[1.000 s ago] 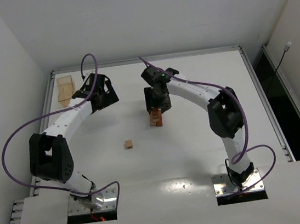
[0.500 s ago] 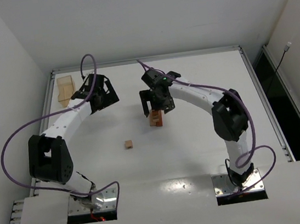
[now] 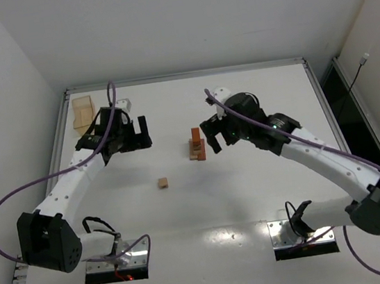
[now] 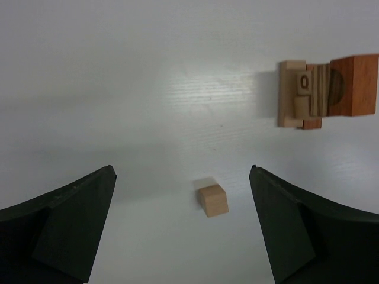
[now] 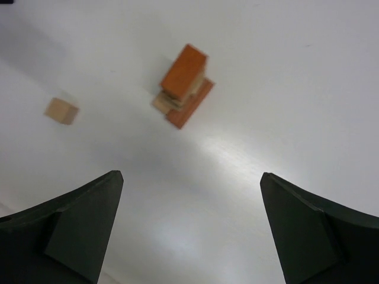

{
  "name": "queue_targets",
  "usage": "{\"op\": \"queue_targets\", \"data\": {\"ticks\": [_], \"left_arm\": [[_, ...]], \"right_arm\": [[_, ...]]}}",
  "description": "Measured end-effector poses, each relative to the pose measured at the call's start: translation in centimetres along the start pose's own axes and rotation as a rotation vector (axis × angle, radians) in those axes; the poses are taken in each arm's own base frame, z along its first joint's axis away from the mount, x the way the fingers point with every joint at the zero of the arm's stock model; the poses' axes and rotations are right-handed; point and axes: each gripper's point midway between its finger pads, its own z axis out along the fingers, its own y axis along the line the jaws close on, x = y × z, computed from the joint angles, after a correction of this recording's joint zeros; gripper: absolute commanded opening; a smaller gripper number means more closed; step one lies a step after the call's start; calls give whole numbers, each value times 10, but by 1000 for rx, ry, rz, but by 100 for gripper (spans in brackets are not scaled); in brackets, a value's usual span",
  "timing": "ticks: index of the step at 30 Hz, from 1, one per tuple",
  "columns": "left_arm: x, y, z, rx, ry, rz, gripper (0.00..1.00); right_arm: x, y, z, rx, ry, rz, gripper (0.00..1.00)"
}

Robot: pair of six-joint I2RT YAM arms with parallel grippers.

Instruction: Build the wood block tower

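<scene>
The loose tan cube [image 3: 162, 183] lies apart from the tower [image 3: 196, 146], and my left gripper will next move back and down to close on the cube's sides.
The wood block tower [image 3: 196, 146] stands mid-table, tan and reddish-brown blocks stacked, a reddish block on top. It also shows in the left wrist view [image 4: 323, 92] and the right wrist view [image 5: 183, 84]. A loose tan cube [image 3: 162, 183] lies on the table to the tower's near left; it shows between the left fingers' line of sight [image 4: 212, 200] and in the right wrist view [image 5: 61, 110]. My left gripper [image 3: 138, 133] is open and empty, left of the tower. My right gripper [image 3: 212, 138] is open and empty, just right of the tower and apart from it.
A translucent tan plastic box [image 3: 83, 112] stands at the table's far left corner, behind the left arm. The table's raised metal rim [image 3: 185, 75] runs along the far edge.
My right gripper has let go of the tower top, opened and drawn back to the right. My left arm has shifted a little toward the near edge and up.
</scene>
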Motion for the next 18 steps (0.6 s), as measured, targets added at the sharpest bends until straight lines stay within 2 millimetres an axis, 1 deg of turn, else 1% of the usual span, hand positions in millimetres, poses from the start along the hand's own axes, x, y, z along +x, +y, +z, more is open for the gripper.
{"op": "queue_targets", "data": {"ticks": [1,3,5,6,7,9,10,11,13,15,18], "left_arm": [[9,0,1,10,28,5,91],[29,0,3,22,97,-2,91],[48,-2,5,34,168,-18,91],[58,-4,6,39,212,-29,91],[66,-6,7,45,245,-38,91],[81,-13,9,58,307,-49,91],[88,-19,9,63,336,-54,91],[93,-23,8,68,355,-54,91],[102,-32,6,78,388,-59,87],[110,-42,5,75,411,-62,82],[125,-56,7,66,448,-50,76]], "right_arm": [[1,-10,-5,25,-21,-39,100],[10,-33,-13,89,-41,-105,99],[29,-52,-17,148,-23,-154,99],[43,-62,-20,181,5,-174,99],[52,-69,-23,199,26,-187,99],[68,-82,-30,237,66,-204,99],[72,-88,-35,259,75,-207,97],[74,-93,-41,279,78,-206,97],[74,-102,-53,318,68,-194,96],[75,-113,-64,360,61,-174,95],[78,-129,-75,422,81,-144,93]]}}
